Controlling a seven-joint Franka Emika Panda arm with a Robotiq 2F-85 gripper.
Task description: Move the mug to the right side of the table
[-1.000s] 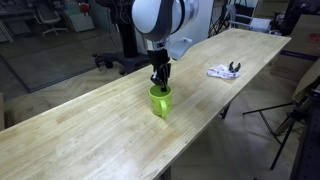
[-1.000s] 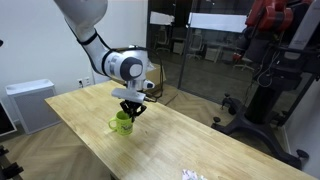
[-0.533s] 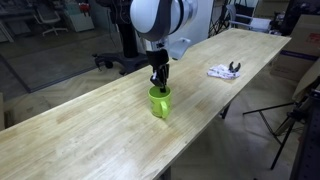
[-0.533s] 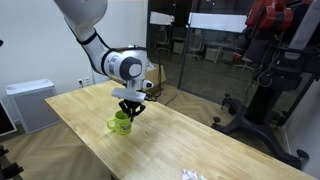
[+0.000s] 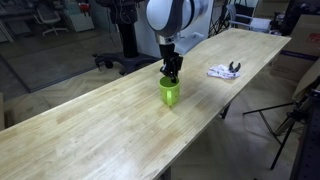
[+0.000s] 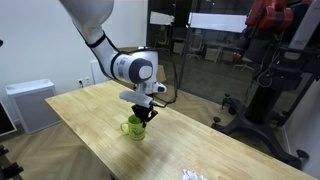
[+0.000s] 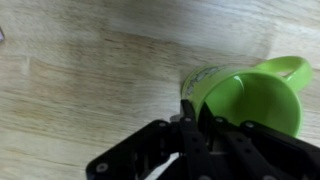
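Observation:
The wood between the mug and the white and black object is bare, so I need to move my gripper that way over this clear part (image 5: 186, 94) of the table and let go of the mug's rim.
A bright green mug (image 5: 170, 93) hangs just above or on the long wooden table (image 5: 90, 125), near its middle. It also shows in an exterior view (image 6: 135, 128) and in the wrist view (image 7: 245, 95), with its handle at the upper right. My gripper (image 5: 171, 76) comes down from above and is shut on the mug's rim, one finger inside and one outside (image 7: 187, 108). In an exterior view the gripper (image 6: 146, 116) sits on the mug's right edge.
A white and black object (image 5: 223, 71) lies on the table farther along, near the edge. It shows at the bottom in an exterior view (image 6: 190, 174). Office chairs (image 5: 115, 62) stand beyond the table's far side. A white cabinet (image 6: 28, 103) stands behind the table end.
My gripper has carried the mug along the table towards the white and black object, staying shut on the rim. The mug sits slightly higher in the view.

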